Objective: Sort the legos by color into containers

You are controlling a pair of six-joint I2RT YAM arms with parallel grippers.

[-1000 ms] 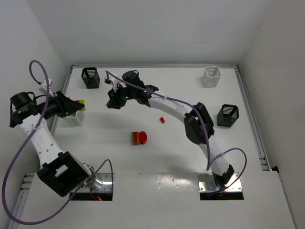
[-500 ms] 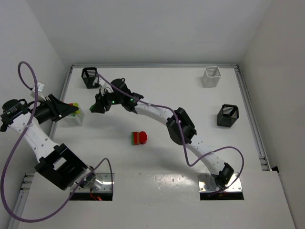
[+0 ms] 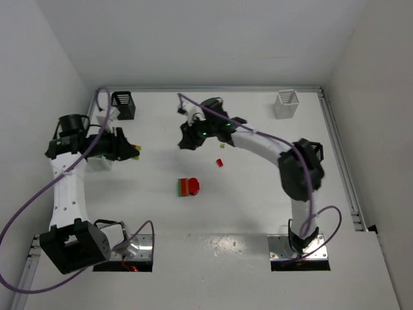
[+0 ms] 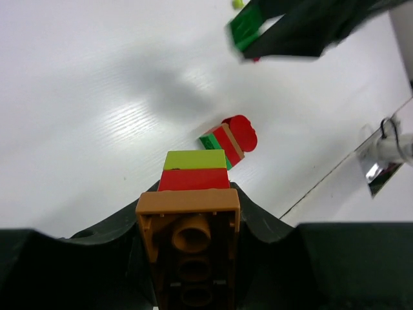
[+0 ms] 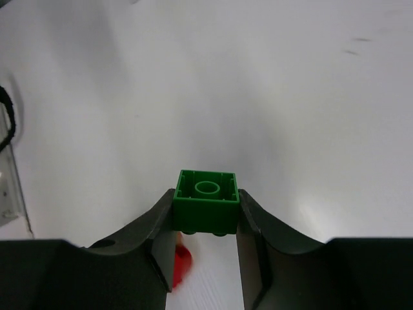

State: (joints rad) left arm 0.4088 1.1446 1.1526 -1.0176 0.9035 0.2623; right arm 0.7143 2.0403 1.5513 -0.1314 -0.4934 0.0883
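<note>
My right gripper needs to move down and back past the tiny red lego next, because the table there is bare. It should set the single green lego down there.
My left gripper (image 3: 131,150) is shut on a short lego stack (image 4: 193,187) of a brown, a red and a yellow-green brick, held above the left part of the table. My right gripper (image 3: 186,139) is shut on a single green lego (image 5: 206,197), up above the table's middle back. A red and green lego stack (image 3: 188,186) lies on the table between the arms, also in the left wrist view (image 4: 230,138). A tiny red lego (image 3: 219,163) lies just below my right gripper. The containers are a black basket (image 3: 122,105), a white basket (image 3: 286,103), and two partly hidden ones.
A white basket (image 3: 98,164) sits under my left arm at the left edge. A black basket (image 3: 316,149) stands behind my right elbow. The table's raised rail (image 3: 339,148) runs along the right side. A tiny yellow-green piece (image 4: 237,3) shows near my right gripper.
My left gripper swung right, away from the left white basket, with the stack in it. My right gripper moved right, from beside the far-left black basket toward the middle, holding the green lego throughout.
</note>
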